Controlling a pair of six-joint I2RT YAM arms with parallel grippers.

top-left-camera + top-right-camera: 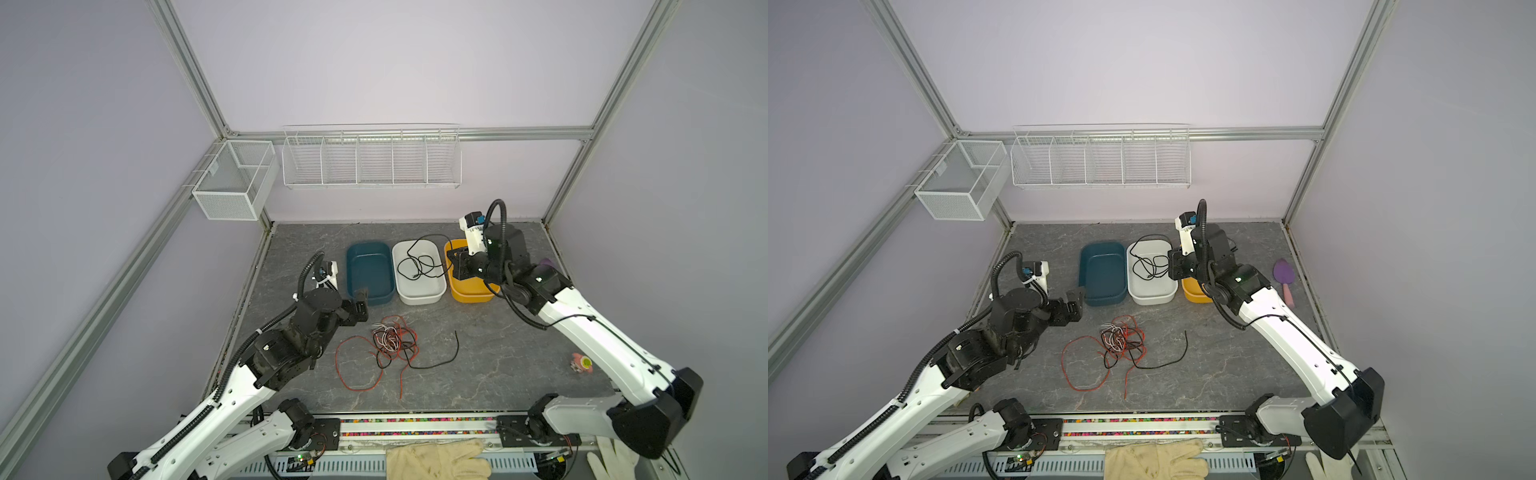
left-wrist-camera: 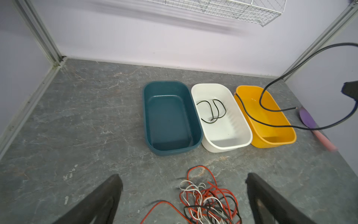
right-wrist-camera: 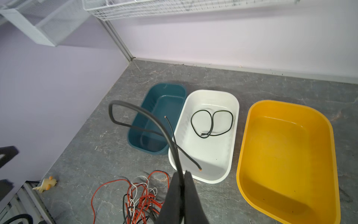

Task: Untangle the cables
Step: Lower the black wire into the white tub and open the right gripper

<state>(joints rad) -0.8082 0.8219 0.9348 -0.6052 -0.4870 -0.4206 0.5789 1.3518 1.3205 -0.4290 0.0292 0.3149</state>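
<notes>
The white tub below already has a black coil in it, so next I should lower my right gripper across toward the blue tub into that white tub and let go of the piece of cable.
A tangle of thin red, white and black cables point(image 1: 392, 345) point(image 1: 1121, 338) lies on the grey table in front of three tubs. One red loop spreads out to its left, and a black end trails off to its right. My left gripper point(image 1: 360, 303) point(image 2: 183, 175) hangs open just left of and behind the tangle point(image 2: 207, 201), with nothing between its fingers. My right gripper point(image 1: 453, 262) point(image 3: 182, 173) is shut on a black cable point(image 3: 175, 155), which arches up over the white tub point(image 3: 219, 178). Another black cable point(image 3: 212, 124) lies coiled inside that tub.
A blue tub point(image 1: 370, 272), the white tub point(image 1: 419, 299) and a yellow tub point(image 1: 469, 295) stand side by side at the back. A purple spatula point(image 1: 1283, 274) lies right of them, and a small pink toy point(image 1: 582, 363) at the right. Wire baskets point(image 1: 370, 162) hang on the wall.
</notes>
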